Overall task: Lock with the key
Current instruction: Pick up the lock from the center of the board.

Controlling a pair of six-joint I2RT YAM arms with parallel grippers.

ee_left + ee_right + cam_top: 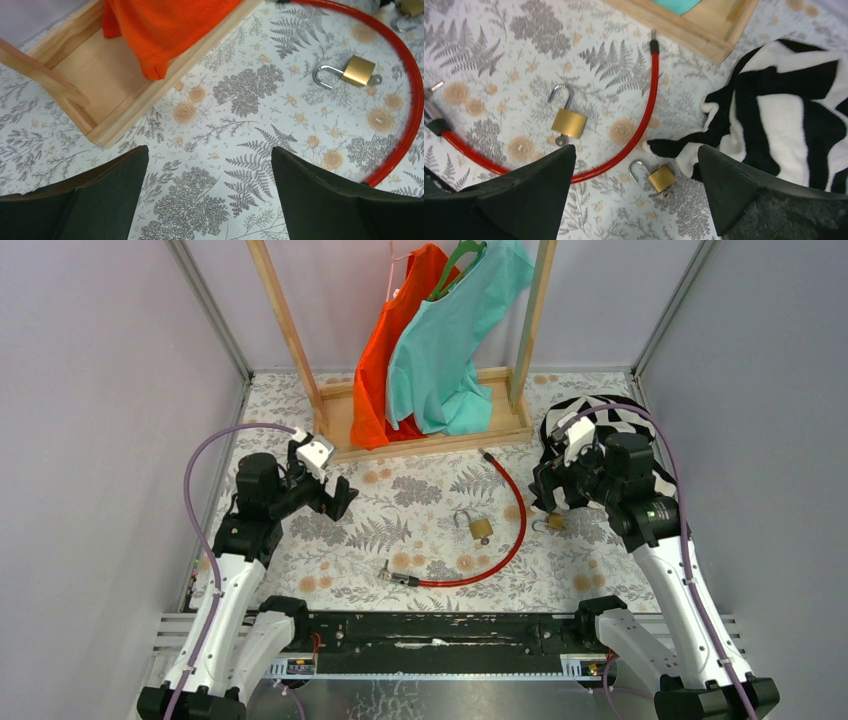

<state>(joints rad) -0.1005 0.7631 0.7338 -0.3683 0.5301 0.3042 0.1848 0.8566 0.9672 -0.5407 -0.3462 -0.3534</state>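
I need to move my left gripper back, turn it and lower it onto the silver end of the red cable next, because a key sticks out of that end.
Two brass padlocks lie on the patterned table, shackles open. One padlock [480, 528] [358, 71] [568, 122] sits mid-table inside the curve of a red cable [515, 530] [644, 100] [411, 85], a key [561, 140] in its base. The other padlock [553, 522] [661, 177] lies outside the cable, beside the striped cloth, also with a key [659, 192] in it. My right gripper [548, 498] [636, 160] hangs open just above this second padlock. Farther left, my left gripper [340, 502] [210, 165] is open over bare table, holding nothing.
A wooden rack [425, 435] [125, 107] at the back holds an orange garment [385, 350] [165, 25] and a teal garment [455, 340]. A black-and-white striped cloth [605, 420] [784, 105] lies at the right, under my right arm. Grey walls close in the sides.
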